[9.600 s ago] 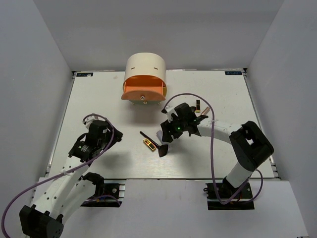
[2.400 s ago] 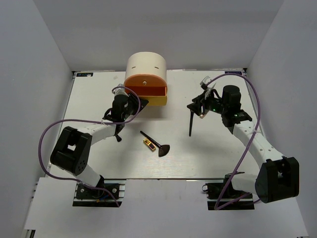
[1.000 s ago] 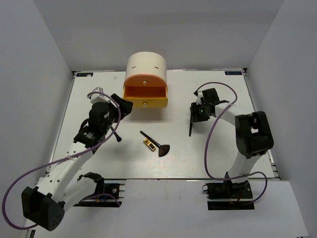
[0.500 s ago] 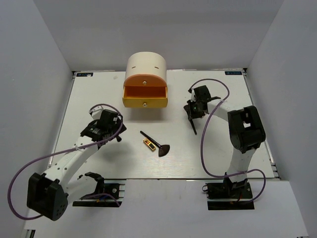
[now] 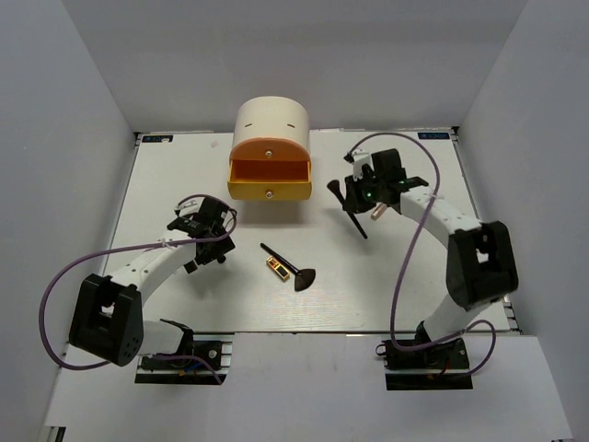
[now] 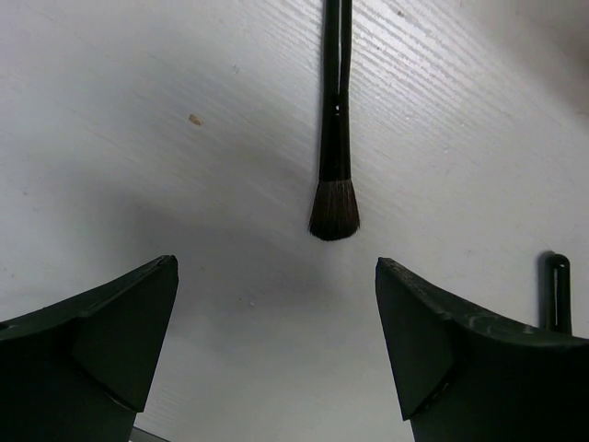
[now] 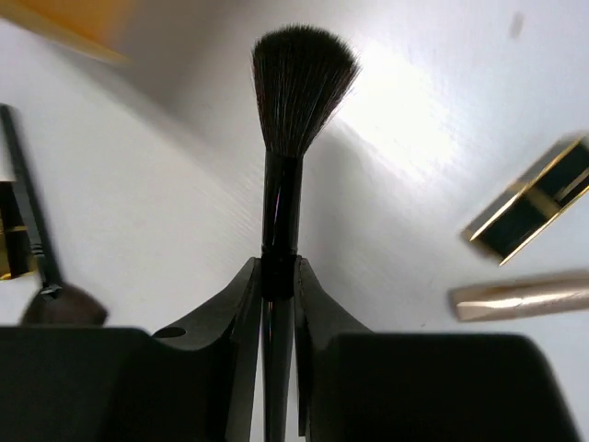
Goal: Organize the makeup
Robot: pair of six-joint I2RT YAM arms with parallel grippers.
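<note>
My right gripper will next lift the brush toward the cream box, then lower it inside, turned along the orange drawer [image 5: 270,180].
My right gripper [image 7: 279,276] is shut on the handle of a thin black brush [image 7: 296,78], bristles pointing away from me. From above, that brush [image 5: 350,208] hangs just right of the cream box's open yellow drawer [image 5: 270,180]. A fan-headed brush [image 5: 296,274] and a gold-and-black lipstick [image 5: 274,267] lie mid-table. A gold-and-black case [image 7: 532,200] and a slim pinkish stick [image 7: 521,296] lie right of the held brush. My left gripper [image 6: 276,276] stands wide open low over the table, with a small black brush [image 6: 332,138] lying just ahead of its fingertips, untouched.
The cream rounded box [image 5: 270,129] stands at the back centre with its lower drawer pulled out. A second black stick end [image 6: 552,276] shows by my left gripper's right finger. White walls close in the table on three sides.
My right gripper has closed on the black brush, lifted it and swung its bristles toward the drawer. My left gripper has drawn back from the box, come down over the table and opened fully.
</note>
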